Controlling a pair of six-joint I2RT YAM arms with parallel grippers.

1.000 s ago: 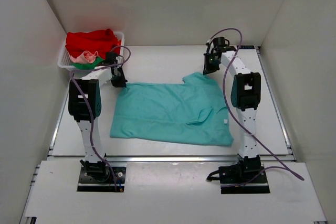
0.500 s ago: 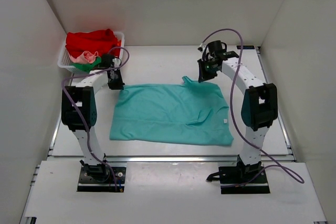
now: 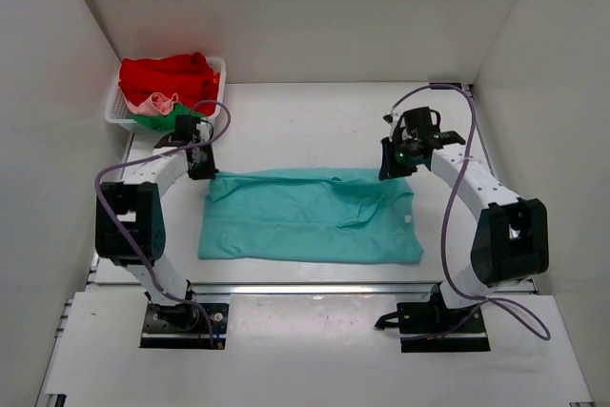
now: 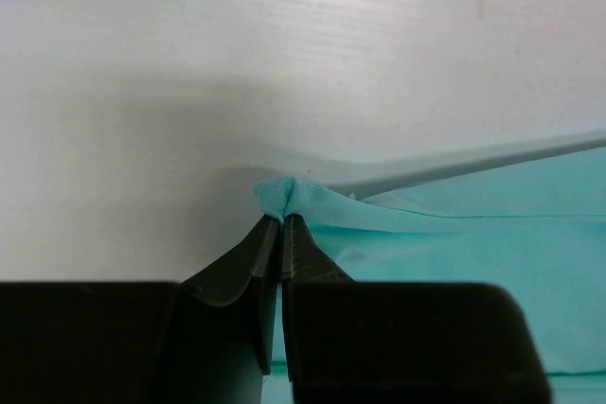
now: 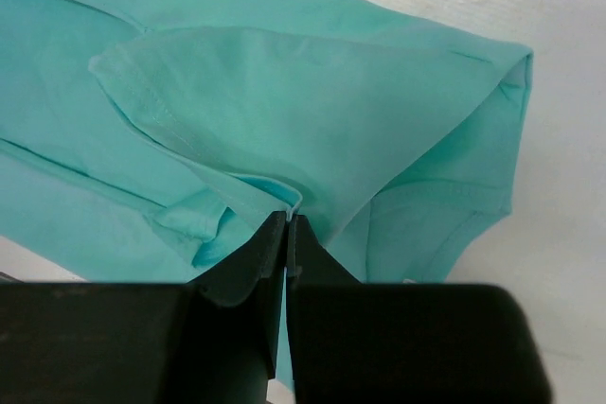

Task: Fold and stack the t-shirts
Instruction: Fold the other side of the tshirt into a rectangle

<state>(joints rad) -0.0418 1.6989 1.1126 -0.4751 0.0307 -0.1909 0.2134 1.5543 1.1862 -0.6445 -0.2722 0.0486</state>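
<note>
The t-shirt's far corner, pinched in my left gripper, is beyond the t-shirt's flat end (image 3: 217, 210) (image 4: 277, 347), so next I should pull the corner back onto that end and let it go.
A teal t-shirt (image 3: 305, 221) lies across the middle of the table, its far edge doubled over toward the front. At the shirt's far left corner, my left gripper (image 3: 203, 171) is shut on the cloth; the left wrist view shows the teal corner (image 4: 284, 194) pinched between the tips of that gripper (image 4: 282, 220). My right gripper (image 3: 390, 169) is shut on the far right edge, and the right wrist view shows a fold of teal cloth (image 5: 312, 111) caught at the tips of that gripper (image 5: 287, 218). Red (image 3: 167, 71), pale pink (image 3: 157, 100) and green (image 3: 151, 120) t-shirts sit bunched in a basket.
The white lattice basket (image 3: 112, 113) stands at the far left corner, just behind my left arm. White walls close in the table on the left, right and back. A metal rail (image 3: 315, 287) runs along the front edge.
Both grippers have moved toward the front and outward, carrying the teal shirt's far edge with them. The shirt now lies narrower, folded along its length.
</note>
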